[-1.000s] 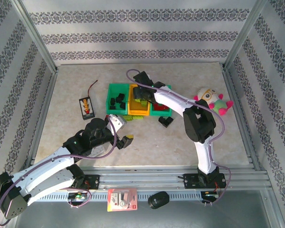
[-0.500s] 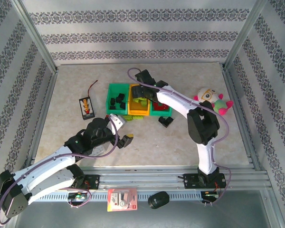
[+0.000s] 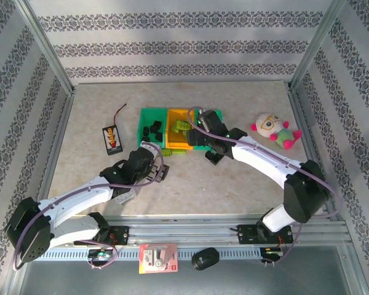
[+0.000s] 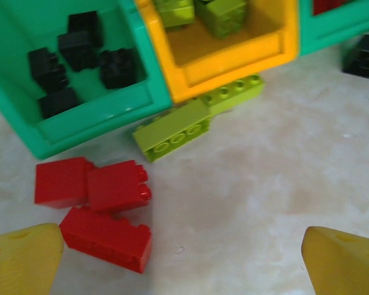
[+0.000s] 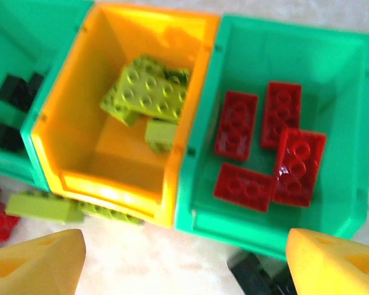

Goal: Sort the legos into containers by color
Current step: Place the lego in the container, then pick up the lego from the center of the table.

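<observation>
The nearest red brick lies below my left gripper, beside one open finger, so my left gripper needs to turn and lower astride that brick.
Three containers stand side by side at mid-table: a teal bin (image 3: 149,126) with black legos (image 4: 80,52), an orange bin (image 3: 177,129) with lime legos (image 5: 147,92), and a teal bin (image 5: 277,74) with several red legos (image 5: 264,147). On the table before them lie two lime bricks (image 4: 172,130), three red bricks (image 4: 104,236) and two black bricks (image 3: 214,157). My left gripper (image 4: 184,264) is open over bare table just right of the red bricks. My right gripper (image 5: 184,264) hangs open and holds nothing in front of the orange and right teal bins, the black bricks (image 5: 258,276) by its right finger.
A black battery holder with wires (image 3: 112,138) lies left of the bins. A plush toy (image 3: 273,130) sits at the right. A metal frame and patterned walls enclose the table (image 3: 246,178). A small card (image 3: 158,258) and a dark object (image 3: 204,259) rest on the front rail.
My right gripper has drawn back from above the orange bin to its near side, and its jaws have opened wider. My left gripper has moved forward toward the bins.
</observation>
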Controlling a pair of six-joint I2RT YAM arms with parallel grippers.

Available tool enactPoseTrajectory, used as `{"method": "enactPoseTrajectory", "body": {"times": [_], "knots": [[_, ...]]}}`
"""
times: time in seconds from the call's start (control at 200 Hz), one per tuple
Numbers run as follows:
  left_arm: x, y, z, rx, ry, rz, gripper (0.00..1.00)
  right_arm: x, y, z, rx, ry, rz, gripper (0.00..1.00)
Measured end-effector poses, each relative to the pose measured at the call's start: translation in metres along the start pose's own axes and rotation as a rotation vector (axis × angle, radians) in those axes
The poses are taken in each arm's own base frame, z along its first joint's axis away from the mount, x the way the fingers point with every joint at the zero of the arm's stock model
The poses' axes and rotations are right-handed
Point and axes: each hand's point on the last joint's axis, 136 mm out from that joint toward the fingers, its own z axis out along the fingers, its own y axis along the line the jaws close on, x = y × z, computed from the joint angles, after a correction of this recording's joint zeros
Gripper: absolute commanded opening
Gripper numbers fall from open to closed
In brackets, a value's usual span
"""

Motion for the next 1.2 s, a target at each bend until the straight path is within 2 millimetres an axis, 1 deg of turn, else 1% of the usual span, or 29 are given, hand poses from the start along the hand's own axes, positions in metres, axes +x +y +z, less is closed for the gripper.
{"method": "enactPoseTrajectory", "body": {"times": [0.1,0.14,0.2,0.31,0.405,0.455,0.58,0.784,0.934,1.074,1.199], "knots": [[0.011,0.011,0.009,-0.068,0.061,-0.056,0.99,0.022,-0.004,-0.001,-0.012,0.028,-0.007,0.85],[0.017,0.017,0.012,-0.097,0.092,-0.076,1.0,0.027,-0.004,-0.001,-0.015,0.033,-0.011,0.85],[0.023,0.027,0.016,-0.148,0.126,-0.118,0.96,0.034,-0.001,-0.002,-0.03,0.037,-0.019,0.85],[0.032,0.046,0.021,-0.23,0.17,-0.231,0.9,0.037,0.008,-0.007,-0.063,0.022,-0.03,0.86],[0.039,0.055,0.028,-0.28,0.205,-0.316,0.88,0.033,0.013,-0.01,-0.084,0.002,-0.031,0.86],[0.044,0.057,0.032,-0.297,0.227,-0.346,0.87,0.032,0.015,-0.011,-0.09,-0.005,-0.032,0.86],[0.052,0.054,0.043,-0.311,0.272,-0.391,0.83,0.03,0.017,-0.011,-0.096,-0.014,-0.031,0.86],[0.062,0.052,0.053,-0.329,0.311,-0.433,0.75,0.028,0.018,-0.011,-0.098,-0.019,-0.027,0.86],[0.069,0.053,0.057,-0.341,0.335,-0.452,0.63,0.028,0.018,-0.011,-0.098,-0.019,-0.027,0.86],[0.07,0.054,0.058,-0.345,0.339,-0.464,0.51,0.029,0.018,-0.01,-0.096,-0.016,-0.024,0.86],[0.07,0.054,0.058,-0.346,0.338,-0.471,0.42,0.03,0.017,-0.008,-0.094,-0.01,-0.014,0.86]]}}
